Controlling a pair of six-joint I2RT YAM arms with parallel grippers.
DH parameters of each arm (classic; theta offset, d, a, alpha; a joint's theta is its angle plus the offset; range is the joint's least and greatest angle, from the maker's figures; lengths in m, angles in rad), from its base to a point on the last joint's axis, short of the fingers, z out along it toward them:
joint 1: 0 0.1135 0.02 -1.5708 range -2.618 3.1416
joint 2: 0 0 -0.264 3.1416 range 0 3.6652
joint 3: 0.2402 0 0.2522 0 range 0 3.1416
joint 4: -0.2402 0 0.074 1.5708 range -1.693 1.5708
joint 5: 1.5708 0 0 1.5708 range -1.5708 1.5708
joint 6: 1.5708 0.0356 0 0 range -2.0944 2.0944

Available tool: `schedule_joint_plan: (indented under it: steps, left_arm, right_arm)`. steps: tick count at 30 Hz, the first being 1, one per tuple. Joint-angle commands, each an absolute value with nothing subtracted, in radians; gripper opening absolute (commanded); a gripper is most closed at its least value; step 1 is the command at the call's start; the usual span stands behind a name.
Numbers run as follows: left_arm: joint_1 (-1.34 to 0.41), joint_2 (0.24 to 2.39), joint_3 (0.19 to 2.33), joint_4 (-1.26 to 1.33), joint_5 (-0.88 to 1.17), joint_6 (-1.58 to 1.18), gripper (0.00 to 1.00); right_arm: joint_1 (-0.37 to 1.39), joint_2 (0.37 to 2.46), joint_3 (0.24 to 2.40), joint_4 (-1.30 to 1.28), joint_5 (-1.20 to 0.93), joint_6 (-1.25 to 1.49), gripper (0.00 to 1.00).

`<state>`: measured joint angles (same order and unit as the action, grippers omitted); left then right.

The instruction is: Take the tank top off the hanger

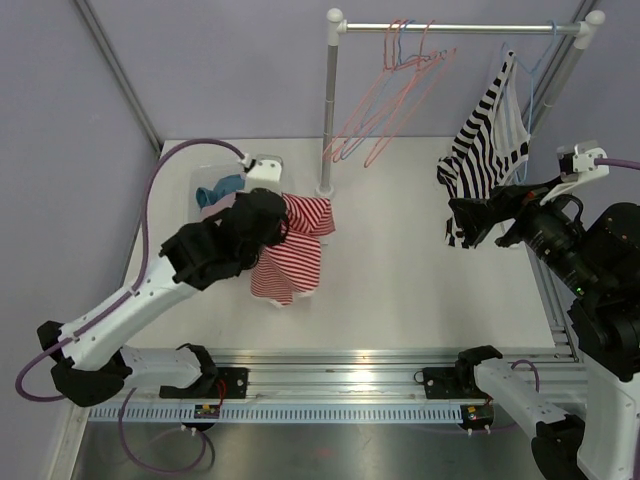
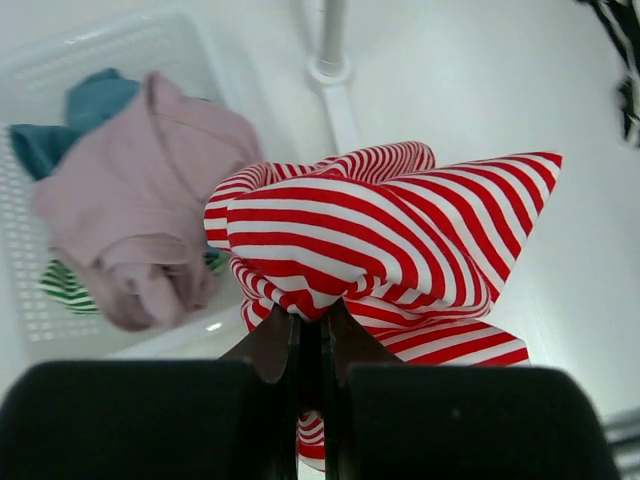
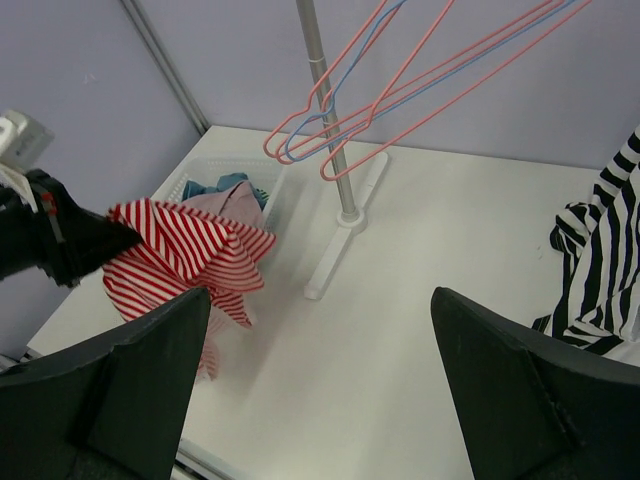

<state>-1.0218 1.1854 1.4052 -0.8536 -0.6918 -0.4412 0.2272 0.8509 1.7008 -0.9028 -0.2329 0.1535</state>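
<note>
I should next swing my left gripper outward, to the left in the top view, and lower it to release the red-and-white top, because the white basket (image 1: 220, 187) is there, below it.
A red-and-white striped top (image 1: 297, 250) hangs bunched above the table, off any hanger, with my left gripper (image 1: 272, 226) shut on its upper folds. The left wrist view shows the jaws (image 2: 310, 322) pinched on that striped cloth (image 2: 400, 235). A black-and-white striped tank top (image 1: 487, 148) hangs from a blue hanger (image 1: 522, 58) at the rail's right end. My right gripper (image 1: 476, 222) stands open just below and in front of it, holding nothing. In the right wrist view the wide-apart jaws (image 3: 320, 295) frame bare table, with the black-and-white top (image 3: 605, 265) at the right edge.
Several empty pink and blue hangers (image 1: 392, 100) hang on the rail (image 1: 460, 28); its pole (image 1: 328, 110) stands on a base at mid table. A white basket (image 2: 60, 300) at the back left holds pink (image 2: 150, 180) and teal (image 2: 80, 110) clothes.
</note>
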Motion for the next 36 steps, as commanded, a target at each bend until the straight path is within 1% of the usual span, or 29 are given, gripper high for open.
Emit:
schedule_joint_plan:
  steps: [1,4,6,8,9,10,12,15,16,18,23,26,30,31,34,36]
  left_arm:
    - [-0.890,1.155,1.525,-0.873,-0.669,-0.335,0.00]
    - [-0.702,1.187,1.603,-0.855,-0.553,-0.276,0.00]
    - [-0.613,1.221,1.670,-0.848,-0.476,-0.253,0.00]
    - [-0.492,1.291,1.721,-0.828,-0.369,-0.210,0.00]
    - [-0.457,1.320,1.776,-0.827,-0.350,-0.193,0.00]
    - [-0.402,1.392,1.820,-0.844,-0.316,-0.163,0.00]
    - [-0.365,1.458,1.924,-0.857,-0.296,-0.132,0.00]
    - [-0.292,1.571,2.024,-0.906,-0.270,-0.127,0.00]
    - [-0.255,1.594,2.034,-0.916,-0.234,-0.136,0.00]
    - [-0.226,1.635,2.023,-0.920,-0.204,-0.155,0.00]
    - [-0.158,1.703,1.872,-0.903,-0.175,-0.225,0.00]
    - [-0.121,1.821,1.841,-0.948,-0.163,-0.252,0.00]
    - [-0.101,2.000,1.853,-0.992,-0.098,-0.259,0.00]
    - [-0.094,2.082,1.862,-1.005,-0.068,-0.262,0.00]
    - [-0.092,2.170,1.894,-1.028,-0.017,-0.259,0.00]
    - [-0.092,2.200,1.895,-1.006,-0.006,-0.241,0.05]
  right_arm:
    - [0.226,0.848,1.706,-0.870,-0.206,0.158,0.99]
    - [0.225,0.850,1.700,-0.867,-0.207,0.158,1.00]
    - [0.227,0.853,1.690,-0.858,-0.215,0.160,1.00]
    - [0.226,0.856,1.680,-0.851,-0.222,0.161,0.99]
    - [0.227,0.857,1.677,-0.848,-0.227,0.161,1.00]
    - [0.226,0.856,1.669,-0.844,-0.230,0.161,0.99]
    - [0.225,0.854,1.658,-0.838,-0.236,0.161,0.99]
    - [0.227,0.853,1.640,-0.828,-0.239,0.163,0.99]
    - [0.227,0.854,1.632,-0.827,-0.241,0.163,1.00]
    - [0.226,0.856,1.623,-0.821,-0.244,0.164,0.99]
    - [0.226,0.853,1.588,-0.804,-0.256,0.166,1.00]
    - [0.226,0.854,1.574,-0.790,-0.273,0.170,1.00]
    - [0.225,0.856,1.549,-0.776,-0.273,0.178,1.00]
    - [0.225,0.857,1.537,-0.772,-0.273,0.178,1.00]
    - [0.227,0.856,1.513,-0.759,-0.272,0.183,0.99]
    - [0.227,0.857,1.505,-0.759,-0.259,0.184,0.99]
